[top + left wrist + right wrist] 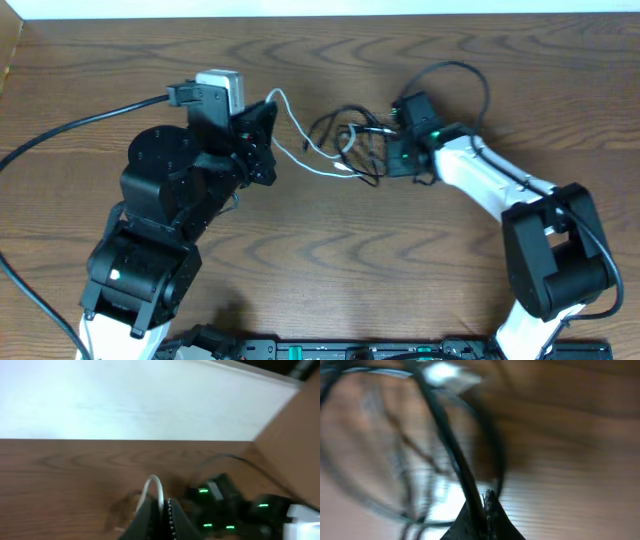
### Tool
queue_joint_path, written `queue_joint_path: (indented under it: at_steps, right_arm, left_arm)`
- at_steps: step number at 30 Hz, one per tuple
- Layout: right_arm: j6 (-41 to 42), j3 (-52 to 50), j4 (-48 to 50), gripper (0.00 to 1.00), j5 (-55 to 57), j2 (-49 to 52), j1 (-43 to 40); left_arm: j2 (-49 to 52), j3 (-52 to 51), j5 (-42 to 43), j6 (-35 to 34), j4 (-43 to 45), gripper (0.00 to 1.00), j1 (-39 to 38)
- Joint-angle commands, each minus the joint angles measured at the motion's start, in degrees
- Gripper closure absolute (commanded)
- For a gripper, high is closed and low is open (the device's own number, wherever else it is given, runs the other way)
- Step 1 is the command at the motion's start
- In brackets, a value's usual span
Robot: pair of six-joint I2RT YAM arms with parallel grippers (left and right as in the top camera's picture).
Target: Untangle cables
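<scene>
With white cable [322, 170] looped into the black cable, I will draw my right gripper over bare wood toward the right in the overhead view, return partway and release the piece of cable.
The white cable [322, 170] and the black cable [335, 118] lie tangled at the middle of the wooden table [330, 260]. My left gripper [268, 122] sits at the tangle's left side, shut on the white cable. In the left wrist view that white cable [155, 485] arches up out of the closed left gripper [165, 504]. My right gripper [392, 142] is at the tangle's right side. In the right wrist view the right gripper [485, 499] is shut on a strand of the black cable [445, 435], whose loops spread blurred across the view.
A thick black robot wire [80, 125] runs across the left of the table to the left arm, and another [470, 75] curls behind the right wrist. A pale wall [125, 400] borders the table's far edge. A dark rail [350, 350] runs along the near edge.
</scene>
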Motion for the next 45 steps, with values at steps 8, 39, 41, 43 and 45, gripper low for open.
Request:
queue_joint_path:
  at_steps: [8,39,41,43,45]
  right_arm:
    - [4.35,-0.28,-4.46,0.99,10.25,0.57,-14.6]
    - [-2.71,-0.24,-3.67,0.99,-0.42,0.57,-36.54]
    - [-4.07,-0.24,-3.02,0.99,-3.39,0.57,-35.98]
    - [-5.42,-0.24,-2.14,0.99,-6.32,0.57,-34.75]
    - [-5.99,-0.24,-1.33,0.99,-8.35,0.57,-32.83]
  left_arm:
    - [1.88,-0.13,-15.06,4.94,-1.62,0.92,5.01]
    - [23.26,-0.13,-1.79,13.75,4.52,0.92,26.1]
    - [23.23,-0.13,1.16,13.7,4.68,0.92,25.97]
    - [23.23,-0.13,3.8,13.68,4.87,0.92,25.57]
    - [23.23,-0.13,4.09,13.66,4.81,0.92,24.83]
